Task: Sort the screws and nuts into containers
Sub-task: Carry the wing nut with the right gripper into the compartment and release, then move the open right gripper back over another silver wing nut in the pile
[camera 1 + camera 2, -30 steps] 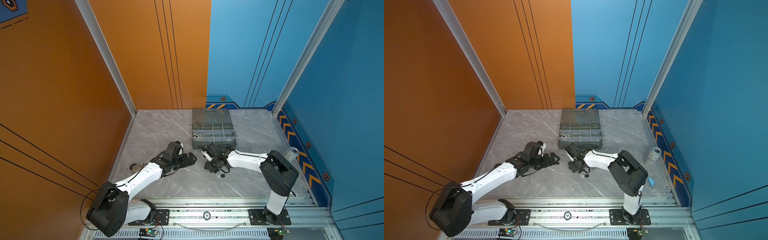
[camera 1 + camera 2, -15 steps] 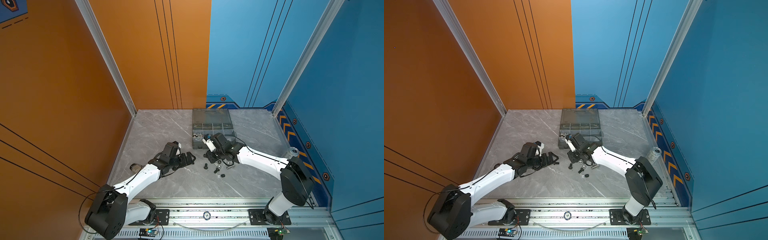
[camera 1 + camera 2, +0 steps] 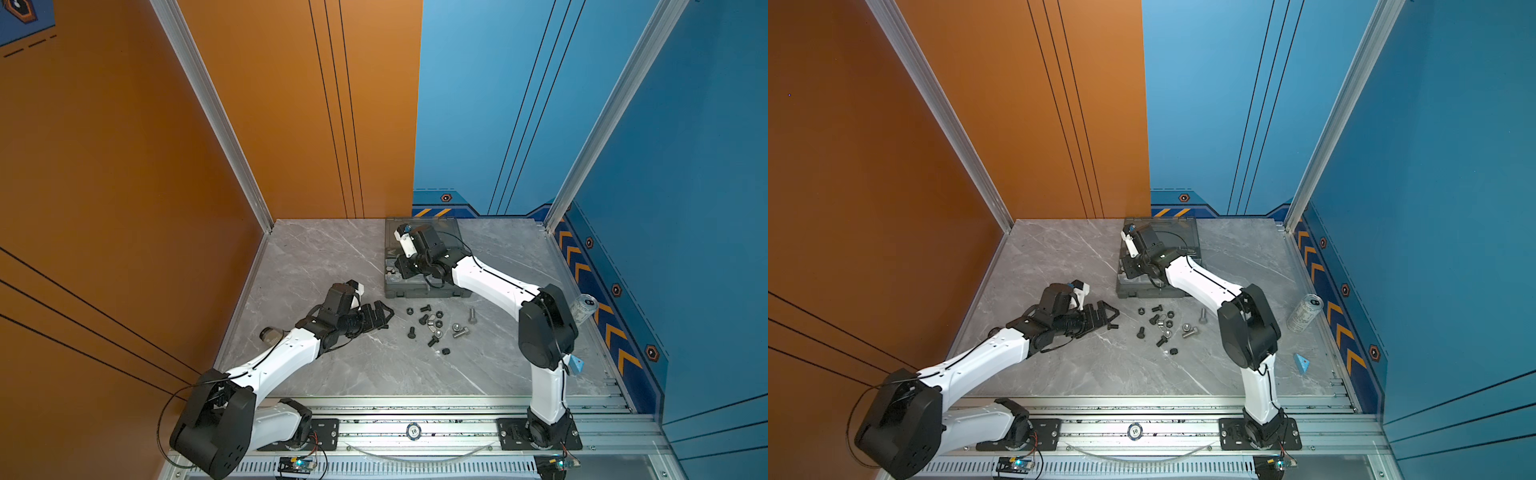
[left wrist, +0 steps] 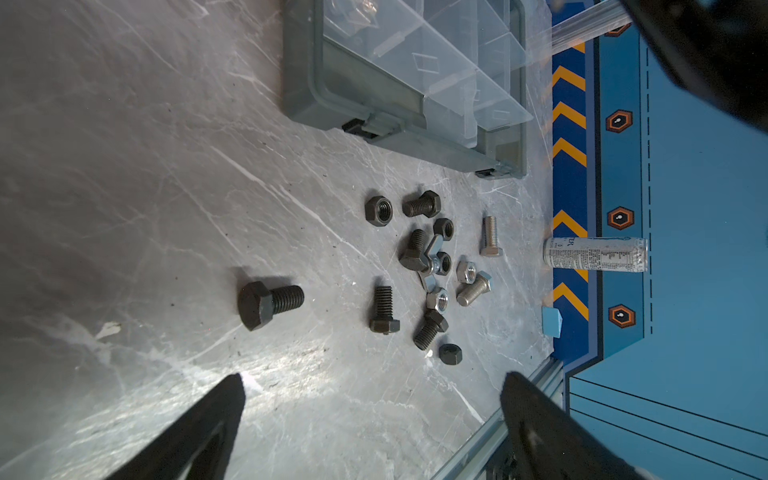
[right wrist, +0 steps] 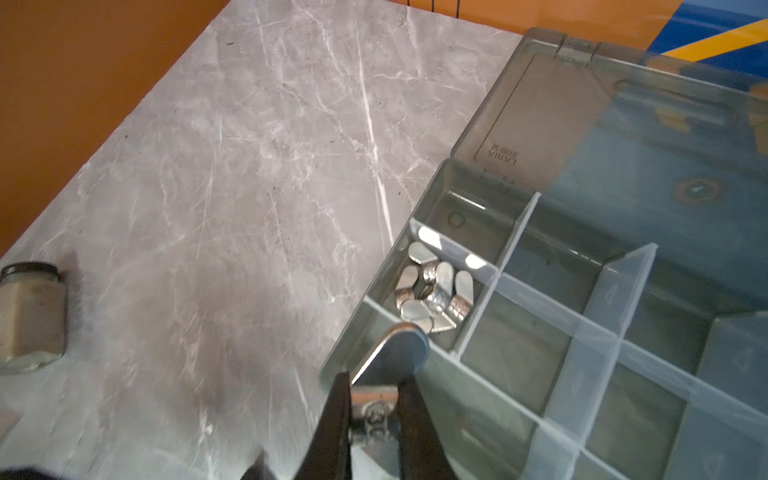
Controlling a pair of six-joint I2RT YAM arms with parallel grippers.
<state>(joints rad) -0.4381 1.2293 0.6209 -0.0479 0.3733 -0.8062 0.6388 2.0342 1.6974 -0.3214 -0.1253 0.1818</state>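
I will lower my right gripper over the box section with several wing nuts next and release the silver wing nut, since others of its kind lie there.
The smoky grey organizer box [image 3: 424, 291] [image 3: 1150, 291] stands open at the back, its lid laid flat behind it. My right gripper [image 5: 374, 382] [image 3: 401, 270] hovers over the containers along the box's left side, shut on a silver wing nut [image 5: 399, 349]. One compartment there holds several wing nuts [image 5: 432, 286]. Loose black and silver screws and nuts [image 3: 436, 326] [image 3: 1163, 326] [image 4: 432, 266] lie on the table in front of the box. My left gripper [image 4: 372, 378] [image 3: 384, 316] is open and low, left of the pile, with a lone black screw [image 4: 270, 301] just ahead of it.
A silver drink can [image 3: 1304, 311] [image 4: 594, 260] stands near the right wall, with a blue wedge [image 3: 1301, 363] in front of it. A small glass jar [image 5: 31, 316] sits by the left arm. A poker chip [image 3: 413, 431] rests on the front rail.
My right gripper rose from the pile and moved back over the box's left compartments, carrying the wing nut. The left arm has barely moved.
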